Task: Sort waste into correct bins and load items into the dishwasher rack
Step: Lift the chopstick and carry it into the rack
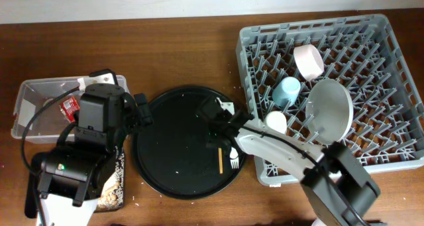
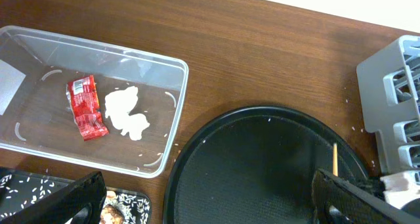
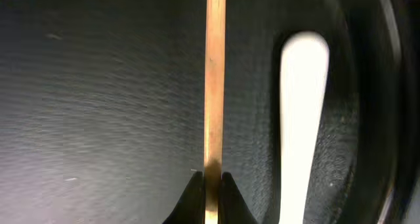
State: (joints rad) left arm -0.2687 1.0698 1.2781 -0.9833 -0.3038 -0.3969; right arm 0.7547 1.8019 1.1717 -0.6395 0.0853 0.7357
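My right gripper lifts the chopstick up over the rack next, then lowers to release it in the empty slots between the blue cup (image 1: 287, 90) and grey plate (image 1: 329, 110).
My right gripper (image 3: 210, 188) is shut on the thin wooden chopstick (image 3: 214, 73), which lies on the large round black tray (image 1: 179, 166). The white fork (image 3: 300, 125) lies just right of it. In the overhead view the right gripper (image 1: 218, 145) is at the chopstick's (image 1: 220, 162) upper end, with the fork (image 1: 234, 158) beside it. My left gripper (image 2: 210, 207) is open and empty above the round tray's left edge. The clear tub (image 2: 172, 102) holds the red wrapper (image 2: 85, 107) and white tissue (image 2: 126, 111). The grey rack (image 1: 391, 87) holds the pinkish bowl (image 1: 308, 60), blue cup (image 1: 287, 90), cream cup (image 1: 276, 122) and grey plate (image 1: 329, 110).
The shallow black tray (image 1: 114, 183) with brownish food scraps (image 2: 113, 211) lies under my left arm, mostly hidden. No carrot is in view. The rack's corner (image 2: 394, 99) stands right of the round tray. Bare wooden table runs along the back.
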